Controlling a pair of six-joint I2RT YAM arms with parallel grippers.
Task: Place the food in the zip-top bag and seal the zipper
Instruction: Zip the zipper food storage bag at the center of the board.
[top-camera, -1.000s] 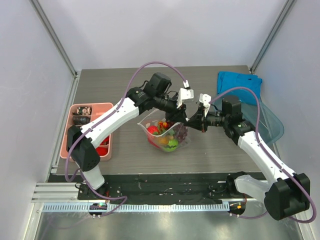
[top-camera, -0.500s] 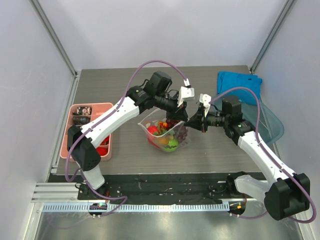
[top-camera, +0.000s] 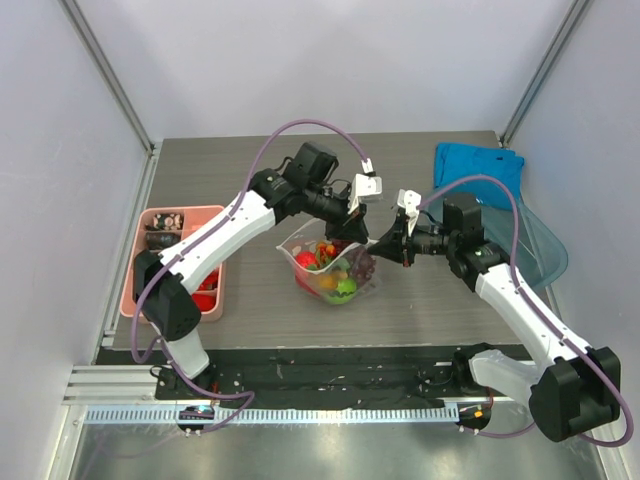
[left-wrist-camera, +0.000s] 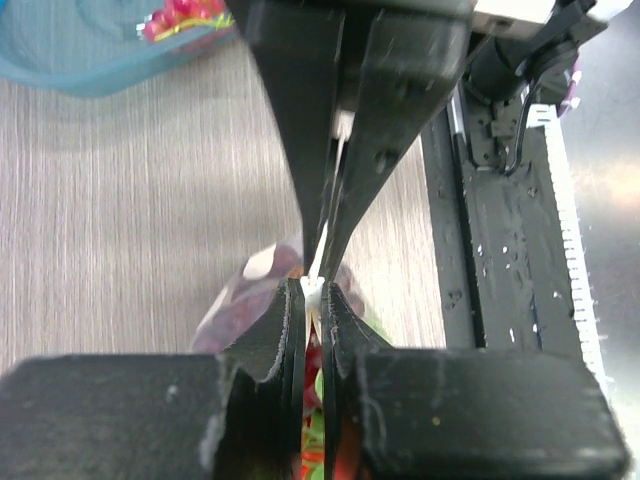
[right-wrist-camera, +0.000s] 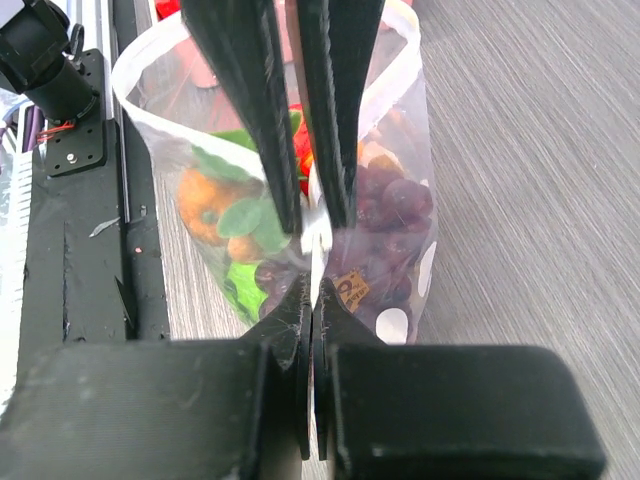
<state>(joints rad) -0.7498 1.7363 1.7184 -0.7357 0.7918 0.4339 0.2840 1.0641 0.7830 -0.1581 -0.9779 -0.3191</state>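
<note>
The bag's gaping end (top-camera: 282, 247) is to the left of my left gripper in the top view, so my left gripper will slide along the open zipper to that end next and let go.
The zip-top bag (top-camera: 335, 270) stands at the table's middle, its mouth open upward. It holds the food: a purple grape bunch (right-wrist-camera: 385, 200), an orange piece (right-wrist-camera: 200, 205), and green (right-wrist-camera: 240, 285) and red (right-wrist-camera: 303, 140) pieces. My left gripper (top-camera: 352, 228) and right gripper (top-camera: 383, 243) meet tip to tip at the bag's right upper corner. Both are shut on the white zipper strip (right-wrist-camera: 318, 238). In the left wrist view my left gripper (left-wrist-camera: 312, 285) pinches the strip (left-wrist-camera: 315, 292), with the right gripper (left-wrist-camera: 322, 252) just beyond.
A pink compartment tray (top-camera: 185, 210) with a few pieces sits at the left edge. A clear blue-tinted tub (top-camera: 548, 250) and a blue cloth (top-camera: 478, 165) lie at the back right. A black strip runs along the table's near edge.
My left gripper has shifted slightly to the left, now pinching the bag's corner. The bag and food have barely moved.
</note>
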